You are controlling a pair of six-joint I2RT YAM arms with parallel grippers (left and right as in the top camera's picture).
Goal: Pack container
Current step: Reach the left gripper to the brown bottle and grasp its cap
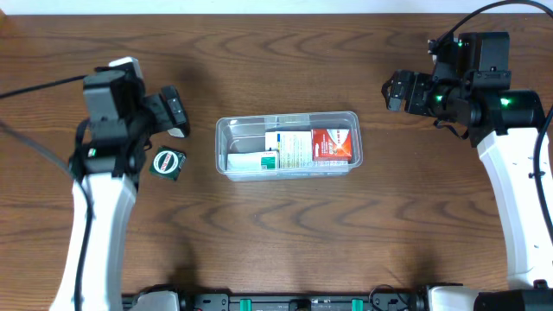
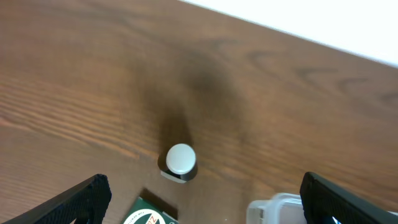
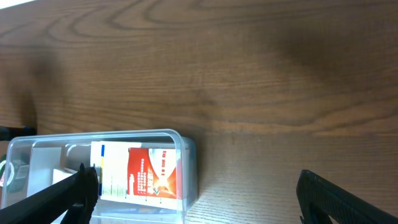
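Note:
My open left gripper should go down next onto the small dark object's round white cap, because the object stands upright on bare wood, still outside the container (image 1: 226, 130).
The clear plastic container (image 1: 226, 130) lies in the middle of the table. It holds a red-and-white box (image 1: 331, 145) and a white-and-green box (image 1: 281, 152). My left gripper (image 1: 173, 111) is open and empty, hovering left of the container. In the left wrist view (image 2: 205, 211) it is above a small dark object with a round white cap (image 2: 181, 159), a green box (image 2: 149, 214) and the container's corner (image 2: 280, 208). My right gripper (image 1: 396, 91) is open and empty, to the right of the container and further back. The right wrist view (image 3: 198, 202) shows the container's end (image 3: 186, 146) and the red box (image 3: 152, 177).
The green box with a round logo (image 1: 167, 163) lies on the table left of the container, just in front of the left gripper. The table's far edge (image 2: 298, 28) runs behind it. Bare wood surrounds the container.

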